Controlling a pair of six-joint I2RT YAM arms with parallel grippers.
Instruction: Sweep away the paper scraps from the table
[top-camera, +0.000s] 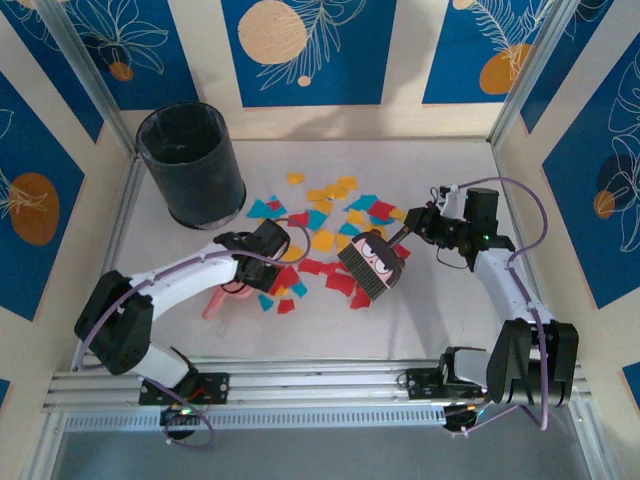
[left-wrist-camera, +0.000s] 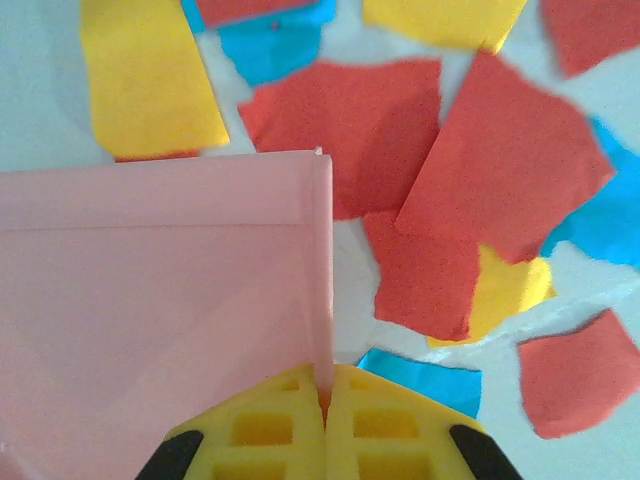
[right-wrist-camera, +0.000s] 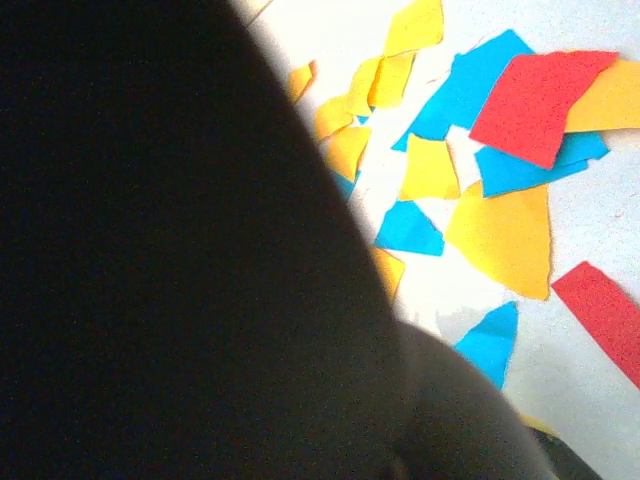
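Note:
My left gripper moves the pink dustpan across the red scraps toward the brush (top-camera: 372, 268) next, then releases the dustpan's side.
Red, yellow and blue paper scraps (top-camera: 325, 235) lie scattered over the middle of the table (top-camera: 440, 320). My left gripper (top-camera: 268, 258) is at their left edge, with its yellow fingers (left-wrist-camera: 270, 425) shut on the thin side wall of a pink dustpan (left-wrist-camera: 150, 300). The pan (top-camera: 222, 298) is held just above the table with its open lip over scraps. My right gripper (top-camera: 415, 225) is shut on the handle of a small cartoon-face brush (top-camera: 372, 268), which is held above the scraps. The brush's dark back (right-wrist-camera: 180, 260) hides the right fingers, and more scraps (right-wrist-camera: 500, 225) lie beyond it.
A black bin (top-camera: 190, 165) lined with a bag stands at the back left, close to the left arm. Aluminium rails (top-camera: 300, 385) run along the near edge, and patterned walls close in the table's sides.

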